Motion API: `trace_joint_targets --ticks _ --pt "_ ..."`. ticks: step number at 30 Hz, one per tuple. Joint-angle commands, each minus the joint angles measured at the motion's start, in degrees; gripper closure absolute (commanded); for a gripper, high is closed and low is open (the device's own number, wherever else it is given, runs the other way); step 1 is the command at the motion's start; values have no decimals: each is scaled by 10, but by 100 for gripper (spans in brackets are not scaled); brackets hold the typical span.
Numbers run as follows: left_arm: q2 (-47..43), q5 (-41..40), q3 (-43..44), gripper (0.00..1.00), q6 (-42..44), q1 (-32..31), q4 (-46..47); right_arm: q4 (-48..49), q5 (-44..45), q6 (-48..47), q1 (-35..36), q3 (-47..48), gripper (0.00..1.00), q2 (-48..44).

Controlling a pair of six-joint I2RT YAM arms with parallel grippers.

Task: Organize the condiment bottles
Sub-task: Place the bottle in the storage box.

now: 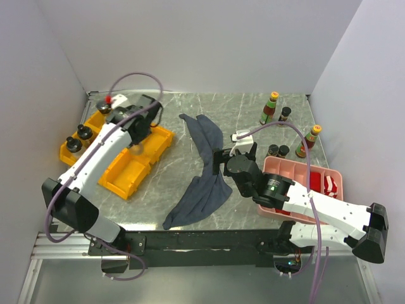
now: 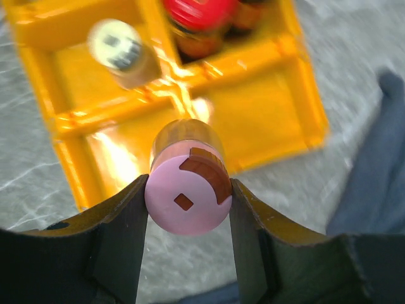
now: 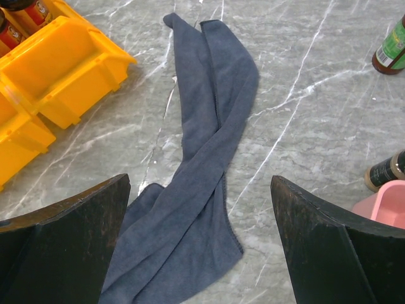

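Next, my left gripper moves to the left in the top view. It then goes down onto the yellow bin's bare bottom beside the white-capped shaker, because that section of the bin has room.
My left gripper [image 2: 188,185] is shut on a pink-capped shaker [image 2: 190,209] and holds it above the near compartment of a yellow bin [image 2: 278,120]. A white-capped shaker [image 2: 117,45] and a red-lidded jar [image 2: 201,16] stand in the compartments behind. In the top view the left gripper [image 1: 137,139] hangs over the yellow bins [image 1: 130,168]. Black-capped bottles [image 1: 77,138] sit in the far-left bins. Orange-capped sauce bottles [image 1: 270,107] [image 1: 310,140] and tiny black-capped bottles [image 1: 278,151] stand at the back right. My right gripper [image 1: 237,154] is open and empty above the cloth.
A grey-blue cloth [image 1: 202,177] lies across the table's middle, also in the right wrist view [image 3: 209,158]. A pink tray [image 1: 297,174] with red packets [image 1: 329,185] sits at the right. White walls enclose the table on three sides.
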Motion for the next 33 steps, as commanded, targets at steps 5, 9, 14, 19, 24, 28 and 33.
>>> trace_joint_targets --ticks 5,9,14,19,24,28,33 --pt "-62 -35 -46 99 -88 149 -9 13 7 1 -3 12 0 -6" --pt "-105 -28 -74 99 -99 207 29 12 1 2 -4 13 0 -4" --pt "-116 -49 -104 99 -125 238 49 6 4 3 -3 15 0 -1" --pt "-104 -21 -143 99 -129 261 85 8 2 2 -3 14 0 -4" --pt "-93 -11 -182 99 -144 272 116 10 1 2 -4 13 0 -9" --pt "-88 -14 -200 98 -150 275 150 10 -3 4 -3 12 0 -9" --pt "-80 -22 -229 98 -160 276 187 8 -4 3 -4 12 0 -7"
